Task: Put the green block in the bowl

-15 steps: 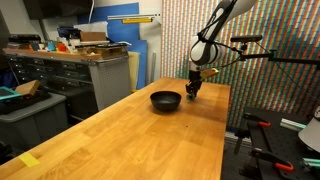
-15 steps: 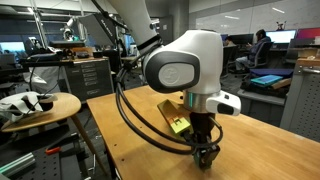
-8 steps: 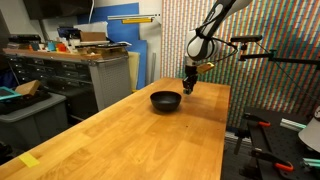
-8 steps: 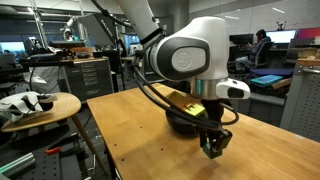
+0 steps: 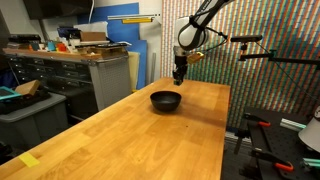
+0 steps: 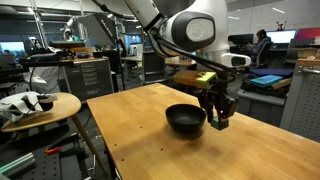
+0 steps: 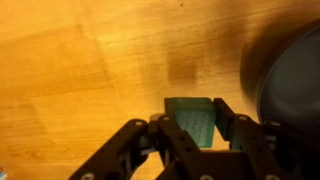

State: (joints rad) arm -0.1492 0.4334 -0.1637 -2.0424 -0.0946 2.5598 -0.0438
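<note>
The open middle of the black bowl is below my gripper and to its right in the wrist view. I will move that way past the bowl's rim next, then lower and release.
My gripper [image 7: 193, 122] is shut on the green block [image 7: 192, 118], a small cube held between the two black fingers above the wooden table. In both exterior views the gripper [image 5: 179, 76] [image 6: 219, 122] hangs in the air, lifted off the table. The black bowl [image 5: 165, 100] [image 6: 185, 119] sits on the table just beside and below the gripper. In the wrist view the bowl's dark rim [image 7: 290, 85] shows at the right edge. The block is small but clear to see between the fingertips in the second exterior view.
The long wooden table [image 5: 130, 135] runs toward the camera with a yellow tape mark [image 5: 29, 160] near its front corner. A workbench with drawers [image 5: 70, 75] stands beside it. A round stool with white objects [image 6: 35, 105] stands off the table.
The gripper has risen off the table with the green block and moved sideways from beside the bowl to near its rim. The bowl has not moved.
</note>
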